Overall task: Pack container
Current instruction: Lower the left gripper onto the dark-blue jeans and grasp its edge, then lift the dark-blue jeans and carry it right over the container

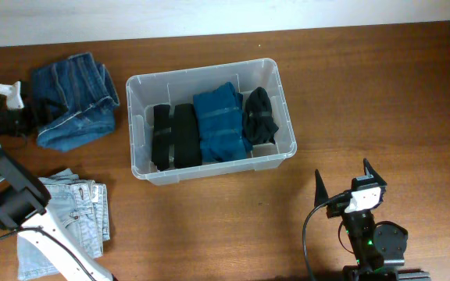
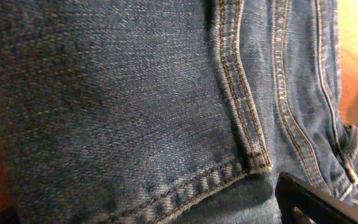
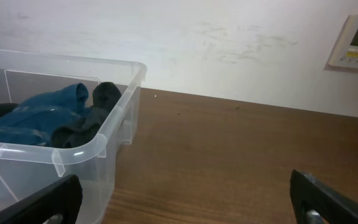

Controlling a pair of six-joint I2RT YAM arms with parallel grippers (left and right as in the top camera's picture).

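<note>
The dark blue jeans' edge [image 2: 160,193] lies right of my left gripper in the overhead view. The gripper pushes that way next, denim [image 2: 135,93] already between its spread fingers, and closes.
The clear container [image 1: 209,72] stands mid-table, holding two black folded garments [image 1: 174,136], a blue one [image 1: 221,123] and a dark rolled one [image 1: 258,115]. Folded dark blue jeans [image 1: 75,100] lie to its left. My left gripper [image 1: 23,113] is open at their left edge; in the left wrist view the denim [image 2: 135,93] fills the frame between the spread jaws [image 2: 160,214], with one finger [image 2: 328,202] showing at lower right. My right gripper [image 1: 346,183] stands open and empty in front of the container's near right corner [image 3: 104,140], with bare table between its jaws [image 3: 188,205].
A second, light blue pair of jeans [image 1: 69,218] lies at the front left beside the left arm's base. A white wall runs behind the table, with a wall panel [image 3: 356,40] at the right.
</note>
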